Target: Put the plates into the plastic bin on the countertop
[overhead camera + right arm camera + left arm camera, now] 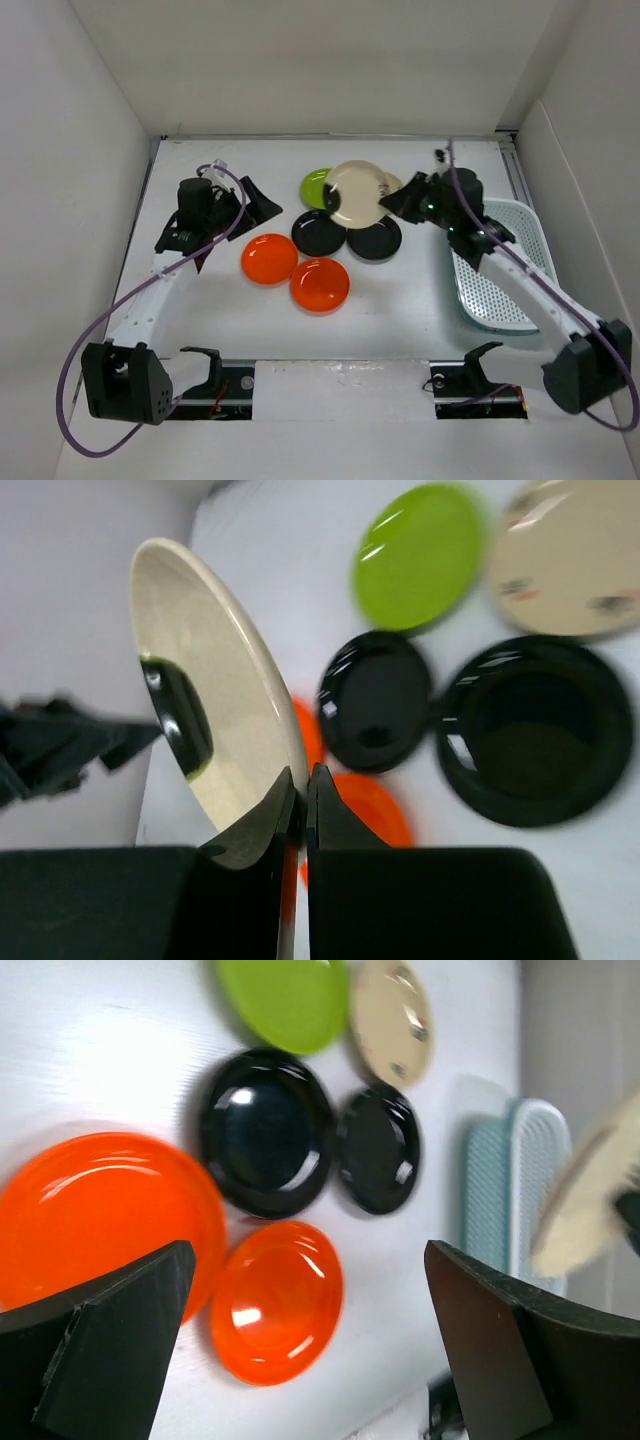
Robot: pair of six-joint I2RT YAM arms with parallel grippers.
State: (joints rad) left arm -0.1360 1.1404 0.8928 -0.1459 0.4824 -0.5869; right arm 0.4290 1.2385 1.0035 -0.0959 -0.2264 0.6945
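The bottom of the bin is bare, so next I will move my right gripper to the right in the top view and back, over the bin's bottom, and let go of the beige plate.
My right gripper point(400, 206) point(303, 780) is shut on the rim of a beige plate point(355, 193) point(205, 710), which hangs tilted above the other plates. On the countertop point(400, 310) lie a lime green plate point(316, 186) point(420, 555), a second beige plate point(570, 560) point(392, 1020), two black plates point(319, 232) point(375, 239) and two orange plates point(269, 258) point(320, 284). The plastic bin point(503, 270) point(520, 1185) stands at the right and shows nothing inside. My left gripper point(240, 205) point(310, 1340) is open at the left, apart from the plates.
White walls bound the countertop at the back and on both sides. The right arm reaches across the bin's far left corner. A purple cable point(90, 340) loops off the left arm. Both arm bases point(125, 380) sit at the near edge.
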